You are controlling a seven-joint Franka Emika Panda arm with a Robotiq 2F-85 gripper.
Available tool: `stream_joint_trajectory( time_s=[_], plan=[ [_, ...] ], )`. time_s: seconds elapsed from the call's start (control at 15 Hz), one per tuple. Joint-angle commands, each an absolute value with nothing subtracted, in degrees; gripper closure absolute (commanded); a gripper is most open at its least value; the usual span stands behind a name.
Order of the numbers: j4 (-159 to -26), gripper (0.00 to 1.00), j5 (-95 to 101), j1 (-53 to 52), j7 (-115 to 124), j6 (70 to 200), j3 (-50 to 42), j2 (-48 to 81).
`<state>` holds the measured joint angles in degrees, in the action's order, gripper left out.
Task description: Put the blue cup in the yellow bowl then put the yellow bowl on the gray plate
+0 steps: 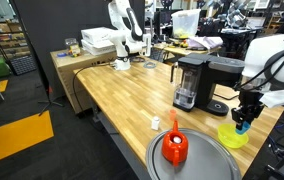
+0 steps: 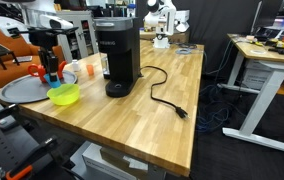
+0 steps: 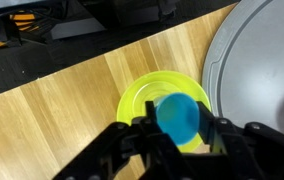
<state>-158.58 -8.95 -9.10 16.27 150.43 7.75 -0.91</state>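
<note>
My gripper lowers the blue cup into the yellow bowl (image 1: 233,135) next, bringing it inside the bowl's rim before opening.
My gripper (image 3: 179,125) is shut on the blue cup (image 3: 179,116) and holds it right above the yellow bowl (image 3: 142,98). In both exterior views the gripper (image 1: 244,122) (image 2: 51,72) hangs over the bowl (image 1: 232,136) (image 2: 64,95) with the cup (image 1: 244,126) (image 2: 52,75) between its fingers. The gray plate (image 3: 257,60) lies just beside the bowl in the wrist view. It also shows in both exterior views (image 1: 207,158) (image 2: 17,91).
A red kettle-like object (image 1: 175,146) stands on the gray plate. A small white cylinder (image 1: 155,123) stands near it. A black coffee machine (image 1: 194,80) (image 2: 117,55) with a cable (image 2: 167,100) stands by the bowl. The table edge is close to the bowl.
</note>
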Motion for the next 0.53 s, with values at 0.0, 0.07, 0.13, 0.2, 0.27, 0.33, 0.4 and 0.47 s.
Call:
stream_joint_trajectory(
  time_s=[0.0, 0.07, 0.13, 0.2, 0.27, 0.33, 0.4, 0.47],
  plan=[
    [-156.8, 0.83, -10.9, -9.0, 14.2, 152.1, 8.2, 2.7],
    [-156.5, 0.83, -11.6, -9.1, 13.5, 152.7, 8.4, 3.6],
    [-156.2, 0.83, -11.9, -9.3, 12.9, 153.6, 8.7, 4.6],
    [-155.8, 0.83, -12.9, -9.3, 11.7, 154.4, 9.0, 5.5],
    [-155.2, 0.83, -13.6, -9.3, 10.8, 155.1, 9.4, 6.6],
    [-154.6, 0.83, -14.0, -9.3, 10.1, 155.6, 9.7, 7.6],
    [-154.1, 0.83, -14.8, -9.2, 9.0, 155.9, 10.2, 8.4],
    [-153.6, 0.83, -15.5, -9.1, 8.2, 156.2, 10.6, 9.1]
  ],
)
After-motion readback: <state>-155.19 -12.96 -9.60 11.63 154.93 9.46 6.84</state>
